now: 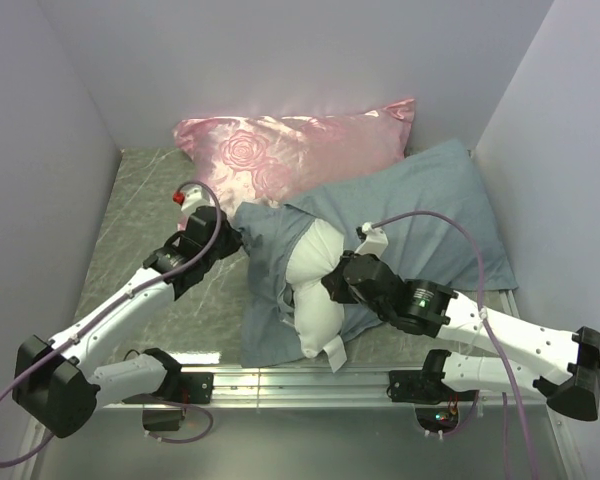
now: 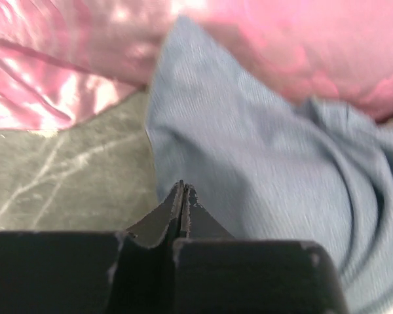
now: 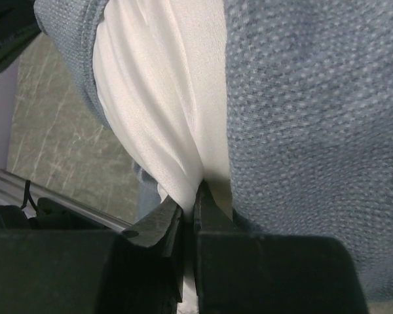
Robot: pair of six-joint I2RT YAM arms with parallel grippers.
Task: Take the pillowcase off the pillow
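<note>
The pillow is partly covered, so the robot's right gripper should go up, swing over the pillowcase flap [image 1: 267, 250] [image 3: 71, 42], which is to its left in the top view, and let go.
The blue-grey pillowcase [image 1: 430, 215] lies across the middle and right of the table. At its open near end the white pillow [image 1: 315, 295] bulges out. My right gripper [image 1: 335, 280] is shut on a fold of the pillow's white fabric [image 3: 157, 98], with the pillowcase [image 3: 314, 131] close on its right. My left gripper [image 1: 230, 238] sits at the pillowcase's left corner. In the left wrist view its fingertips [image 2: 182, 188] are pressed together just in front of the pillowcase [image 2: 249, 163] edge. No fabric shows between them.
A shiny pink rose-patterned pillow [image 1: 280, 150] lies at the back, touching the pillowcase; it fills the top of the left wrist view [image 2: 52, 72]. Walls close in left, back and right. A metal rail [image 1: 300, 380] runs along the near edge.
</note>
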